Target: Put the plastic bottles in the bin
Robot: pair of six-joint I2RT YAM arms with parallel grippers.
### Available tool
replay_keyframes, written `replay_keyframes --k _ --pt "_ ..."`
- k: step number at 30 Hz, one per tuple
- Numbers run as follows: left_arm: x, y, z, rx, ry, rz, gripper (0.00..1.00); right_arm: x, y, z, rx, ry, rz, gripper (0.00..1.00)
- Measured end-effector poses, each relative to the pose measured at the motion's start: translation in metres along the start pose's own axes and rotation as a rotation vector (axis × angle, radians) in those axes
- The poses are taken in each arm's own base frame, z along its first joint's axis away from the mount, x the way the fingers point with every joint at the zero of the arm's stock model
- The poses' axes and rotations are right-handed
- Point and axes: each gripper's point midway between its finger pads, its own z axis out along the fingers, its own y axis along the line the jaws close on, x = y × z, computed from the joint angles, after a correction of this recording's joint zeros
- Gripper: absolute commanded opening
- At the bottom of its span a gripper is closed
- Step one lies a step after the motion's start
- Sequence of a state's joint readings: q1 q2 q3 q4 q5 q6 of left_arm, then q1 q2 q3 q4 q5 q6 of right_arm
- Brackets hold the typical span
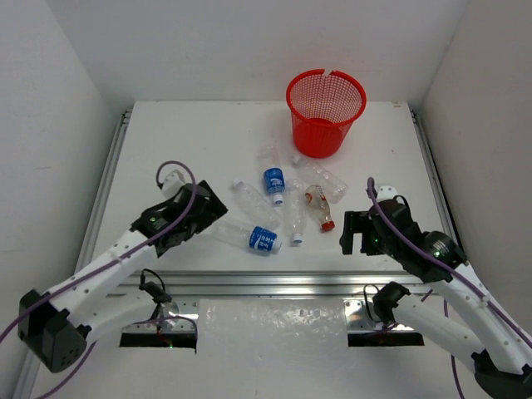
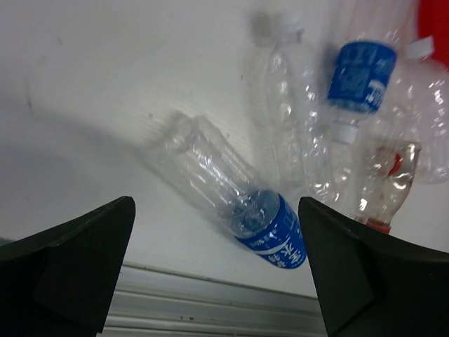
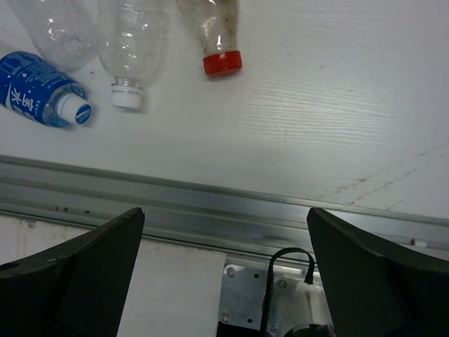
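My left gripper turns to straddle the nearest bottle next and lowers onto its clear body beside the blue label, since it lies slantwise below the open fingers.
Several clear plastic bottles lie in a cluster mid-table. One with a blue label lies nearest my left gripper, which is open and empty; in the left wrist view this bottle lies between and just beyond the fingertips of that gripper. Others include a blue-labelled one, a white-capped one and a red-capped one. The red mesh bin stands at the back. My right gripper is open and empty, right of the red-capped bottle, over the table's front rail.
An aluminium rail runs along the table's near edge, with side rails on the left and right. White walls enclose the table on three sides. A cable hangs below the rail.
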State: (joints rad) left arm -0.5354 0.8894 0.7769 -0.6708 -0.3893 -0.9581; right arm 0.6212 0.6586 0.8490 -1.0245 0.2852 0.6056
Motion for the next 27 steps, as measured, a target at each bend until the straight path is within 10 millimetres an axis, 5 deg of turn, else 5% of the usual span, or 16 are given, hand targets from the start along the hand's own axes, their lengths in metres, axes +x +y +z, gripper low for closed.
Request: replay_keyframes --k 4,10,24,27 --pt "0.051 -0.009 0.018 -0.065 0.113 -0.03 1.0 0.007 0.006 0.01 -0.011 0.036 0.015 0.99" --pt "0.09 -0.029 0.035 -0.2 0.19 -0.107 1.0 0.013 0.013 0.016 -0.041 0.062 0.023 0.99" --pt "0.11 -0.007 0.077 -0.322 0.106 -0.236 0.94 0.004 0.049 0.013 -0.245 0.042 -0.018 0.99" --pt "0.119 0.014 0.087 -0.38 0.106 -0.233 0.82 0.006 0.055 0.014 -0.277 0.049 -0.026 0.99"
